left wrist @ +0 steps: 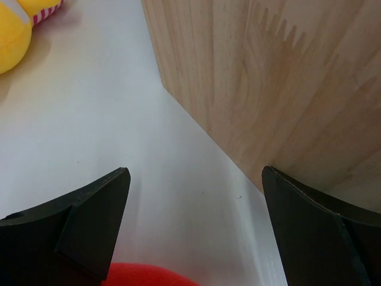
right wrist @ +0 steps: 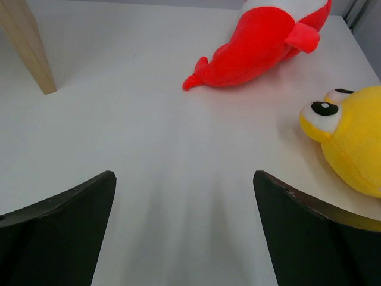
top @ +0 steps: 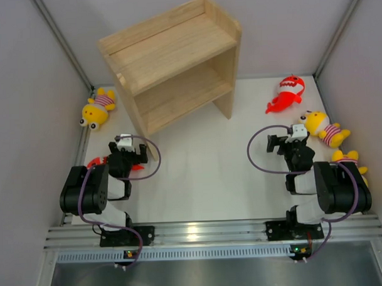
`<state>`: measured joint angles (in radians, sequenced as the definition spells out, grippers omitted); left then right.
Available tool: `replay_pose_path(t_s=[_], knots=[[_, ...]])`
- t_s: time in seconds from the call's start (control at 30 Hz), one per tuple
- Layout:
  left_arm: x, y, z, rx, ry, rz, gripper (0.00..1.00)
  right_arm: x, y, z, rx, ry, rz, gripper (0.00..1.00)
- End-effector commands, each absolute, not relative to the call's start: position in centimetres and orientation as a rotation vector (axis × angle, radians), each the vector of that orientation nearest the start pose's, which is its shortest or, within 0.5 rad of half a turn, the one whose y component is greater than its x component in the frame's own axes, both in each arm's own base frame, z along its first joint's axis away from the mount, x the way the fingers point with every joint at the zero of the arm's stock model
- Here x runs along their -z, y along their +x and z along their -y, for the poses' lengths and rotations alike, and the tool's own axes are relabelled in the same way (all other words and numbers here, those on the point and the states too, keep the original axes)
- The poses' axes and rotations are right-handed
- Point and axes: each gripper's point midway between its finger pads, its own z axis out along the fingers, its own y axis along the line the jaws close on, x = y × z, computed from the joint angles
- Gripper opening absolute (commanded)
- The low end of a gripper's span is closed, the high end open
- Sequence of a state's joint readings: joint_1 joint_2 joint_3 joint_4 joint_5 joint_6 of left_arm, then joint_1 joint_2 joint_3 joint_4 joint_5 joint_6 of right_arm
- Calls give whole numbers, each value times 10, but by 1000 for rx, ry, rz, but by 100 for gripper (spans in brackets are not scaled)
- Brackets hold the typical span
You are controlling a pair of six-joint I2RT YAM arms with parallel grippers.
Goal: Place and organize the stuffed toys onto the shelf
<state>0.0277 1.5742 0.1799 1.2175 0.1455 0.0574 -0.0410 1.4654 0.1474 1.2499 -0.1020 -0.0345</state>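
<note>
Next, my right gripper reaches outward to the red fish and, because the fish lies at an angle, turns the fingers to close across its narrow body [top: 280, 103] [right wrist: 237, 64] beside the tail.
The wooden shelf [top: 175, 62] stands at the back centre, both tiers bare. One yellow striped toy [top: 97, 108] lies left of it. A red fish toy [top: 97, 162] lies partly under my left arm. Another red fish [top: 288, 92] and two yellow toys [top: 322, 127] [top: 348, 159] lie at the right. My left gripper [top: 130, 151] is open and empty beside the shelf's side panel [left wrist: 280, 77], with the red fish's edge [left wrist: 140, 275] just below the fingers. My right gripper [top: 276, 142] is open and empty, low over the table, with the red fish [right wrist: 262, 42] and a yellow toy [right wrist: 351, 131] ahead.
Grey walls close in the white table [top: 198, 161] on the left, right and back. The shelf's foot [right wrist: 27, 47] shows at the far left of the right wrist view. A yellow toy [left wrist: 15, 30] shows at the top left of the left wrist view.
</note>
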Motion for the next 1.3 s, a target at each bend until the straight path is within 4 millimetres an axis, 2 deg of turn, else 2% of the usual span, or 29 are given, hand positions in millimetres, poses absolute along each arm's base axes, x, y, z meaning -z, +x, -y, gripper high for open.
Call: replay_pose_path(t_s=[0.0, 0.03, 0.13, 0.2, 0.3, 0.33, 0.4, 0.5, 0.57, 0.6, 0.63, 0.67, 0.7, 0.73, 0.8, 0.83, 0.87, 0.9, 0.93, 0.97, 1.0, 1.03, 1.07, 1.1, 1.13, 1.17, 1.2, 1.23, 1.27], knots=[[-83, 381, 22, 120, 129, -1692, 99, -126, 368, -6, -23, -89, -1536, 99], [-85, 388, 22, 121, 120, -1699, 99, -126, 368, -6, -23, -89, -1535, 99], [-87, 387, 18, 115, 101, -1696, 99, -126, 367, -6, -22, -83, -1532, 99], [-93, 380, 29, 181, 178, -1669, 99, -127, 368, -4, -18, -72, -1531, 99], [-94, 368, 26, 185, 168, -1642, 99, -128, 367, -4, -14, -75, -1526, 99], [-105, 367, 24, 177, 173, -1593, 99, -129, 367, -5, -13, -77, -1523, 99], [-103, 356, 22, 190, 138, -1581, 99, -133, 365, -3, 7, -70, -1523, 99], [-121, 352, 19, 188, 122, -1522, 99, -140, 363, 3, 35, -42, -1543, 99], [-137, 345, 22, 220, 141, -1503, 99, -159, 365, 6, 59, -3, -1521, 98], [-142, 344, 17, 196, 154, -1504, 99, -154, 364, 3, 48, 12, -1561, 98], [-157, 339, 19, 178, 191, -1478, 99, -165, 366, 6, 52, 41, -1551, 99], [-142, 336, 18, 150, 227, -1547, 99, -182, 364, 9, 28, 104, -1516, 99], [-147, 334, 17, 131, 247, -1531, 99, -178, 362, 9, 26, 120, -1555, 99], [-151, 330, 17, 115, 258, -1515, 99, -195, 366, 9, 11, 141, -1536, 99], [-137, 328, 10, 97, 249, -1585, 99, -227, 372, 15, -3, 227, -1510, 99], [-149, 335, 7, 96, 240, -1586, 99, -215, 371, 18, 12, 259, -1597, 99], [-121, 330, 5, 129, 210, -1739, 99, -212, 374, 22, 18, 309, -1637, 99], [-123, 333, 4, 135, 202, -1777, 99, -234, 382, 24, 12, 327, -1627, 99], [-138, 340, 1, 126, 199, -1791, 99, -222, 380, 25, 17, 349, -1707, 99], [-144, 342, -3, 110, 201, -1810, 99, -215, 385, 38, 24, 411, -1740, 100], [-132, 333, -4, 115, 194, -1903, 99, -229, 393, 41, 13, 431, -1728, 100], [-134, 332, -9, 75, 223, -1929, 99, -214, 397, 51, 27, 477, -1782, 99], [-158, 340, -18, 28, 226, -1913, 99, -212, 402, 55, 10, 515, -1787, 99], [-162, 339, -23, 0, 234, -1943, 99, -220, 410, 59, 4, 536, -1773, 99], [-154, 327, -32, -52, 252, -2038, 99, -205, 420, 65, 12, 566, -1811, 100], [-175, 330, -41, -101, 251, -2036, 99, -200, 428, 66, 3, 587, -1821, 99], [-182, 329, -47, -134, 244, -2059, 99, -209, 440, 68, -6, 595, -1808, 99], [-174, 315, -52, -153, 236, -2150, 99, -203, 449, 70, -11, 611, -1825, 99], [-193, 315, -63, -222, 228, -2147, 99, -173, 459, 69, -26, 653, -1906, 100]])
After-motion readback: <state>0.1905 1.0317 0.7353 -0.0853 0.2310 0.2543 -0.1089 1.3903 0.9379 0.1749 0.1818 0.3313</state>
